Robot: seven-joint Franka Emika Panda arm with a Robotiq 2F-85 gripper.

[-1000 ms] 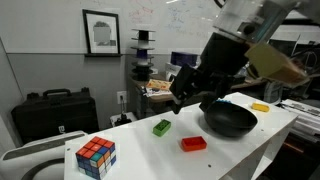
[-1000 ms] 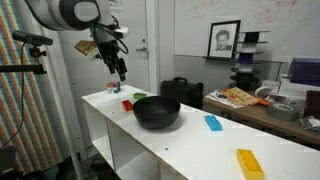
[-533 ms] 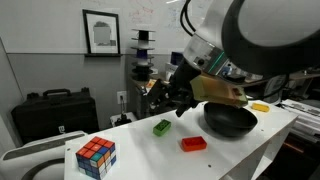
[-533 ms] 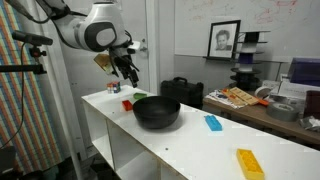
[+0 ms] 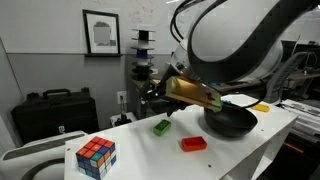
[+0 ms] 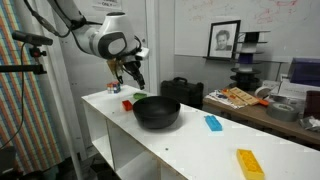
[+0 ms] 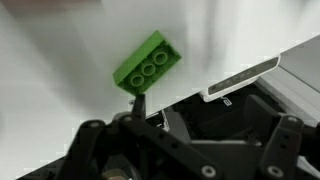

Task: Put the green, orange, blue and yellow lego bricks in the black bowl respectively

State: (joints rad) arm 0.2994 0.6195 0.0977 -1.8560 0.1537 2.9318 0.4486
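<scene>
I will next turn my fingers to match the slant of the green lego brick below. Then I will lower them around the brick's long sides.
The green lego brick lies on the white table, just above one dark fingertip in the wrist view. In both exterior views my gripper hangs open a little above the green brick, holding nothing. The red-orange brick lies close by. The black bowl stands in the middle of the table. In an exterior view the blue brick lies past the bowl. The yellow brick lies further along the table.
A multicoloured puzzle cube stands near one end of the table. A black case and a cluttered bench stand behind. The table edge runs close beside the green brick.
The arm has swung across and down towards the green brick. The gripper has stayed open and the bricks and bowl have not moved.
</scene>
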